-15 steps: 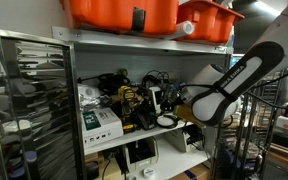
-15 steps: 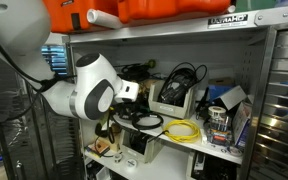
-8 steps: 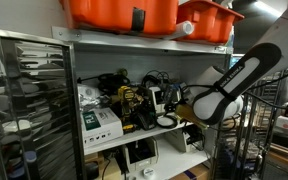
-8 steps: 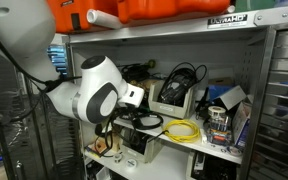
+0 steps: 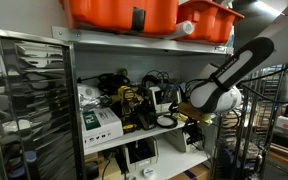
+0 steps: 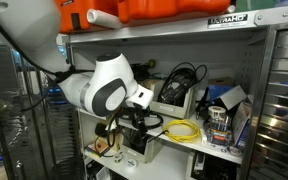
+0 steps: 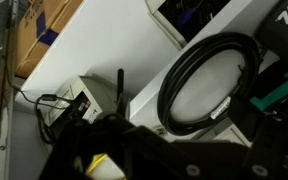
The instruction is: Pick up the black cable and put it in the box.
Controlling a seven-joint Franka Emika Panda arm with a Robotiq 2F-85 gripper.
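Note:
My gripper moves down to the black cable next, its fingers coming around the parts by the white shelf edge [image 7: 168, 95], which lie clear of the crowded devices.
A coiled black cable [image 7: 170, 88] lies on a white surface of the shelf and fills the middle right of the wrist view. In an exterior view the coil [image 6: 146, 121] lies in front of an open beige box [image 6: 172, 101] that holds other black cables. My gripper [image 6: 141, 103] hangs just above the coil, reaching into the shelf. In the wrist view the gripper [image 7: 174, 152] is only a dark blurred mass along the bottom edge, so its jaws cannot be read. Nothing shows between them.
The shelf [image 5: 134, 45] is crowded with devices and cables. A yellow cable [image 6: 187, 130] lies to the right of the coil. Orange bins [image 5: 119, 12] stand on top. A cardboard box [image 7: 44, 30] is on a lower shelf. Wire racks [image 5: 24, 100] flank the shelf.
The arm has swung further in toward the shelf, and the gripper has moved closer over the coiled black cable. The cable has not moved.

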